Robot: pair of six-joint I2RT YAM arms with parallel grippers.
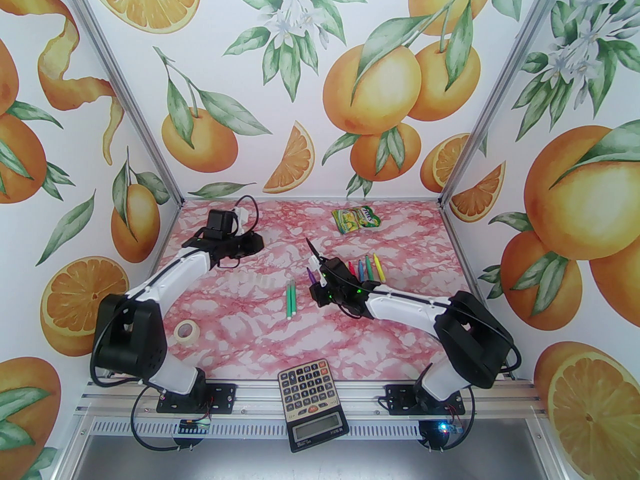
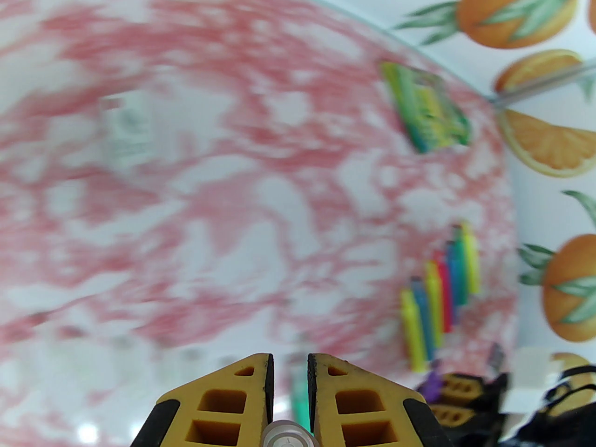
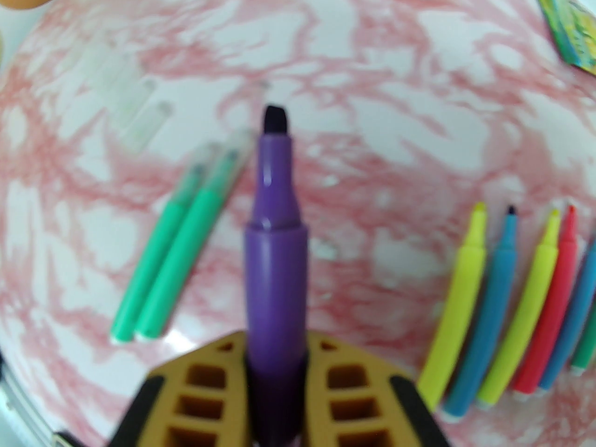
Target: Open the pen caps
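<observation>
The left gripper draws back and down to the bare tabletop beside the row next and releases its cap, since loose clear caps already lie side by side.
My right gripper (image 3: 277, 342) is shut on a purple pen (image 3: 274, 249) whose dark chisel tip is bare; from above, this gripper (image 1: 317, 268) hovers over mid-table. Two green pens (image 3: 172, 249) lie left of it with clear pen caps (image 3: 212, 152) on their tips. Several clear loose caps (image 1: 255, 280) lie further left. A row of uncapped pens (image 3: 507, 314) in yellow, blue and red lies to the right. My left gripper (image 2: 289, 366) is shut on a clear cap (image 2: 287, 433) and sits at the far left (image 1: 252, 243).
A green and yellow snack packet (image 1: 356, 218) lies at the back of the pink marbled table (image 1: 400, 338). A roll of tape (image 1: 187, 330) sits near the left arm's base. A calculator (image 1: 310, 398) overhangs the near edge. Walls close in the sides and back.
</observation>
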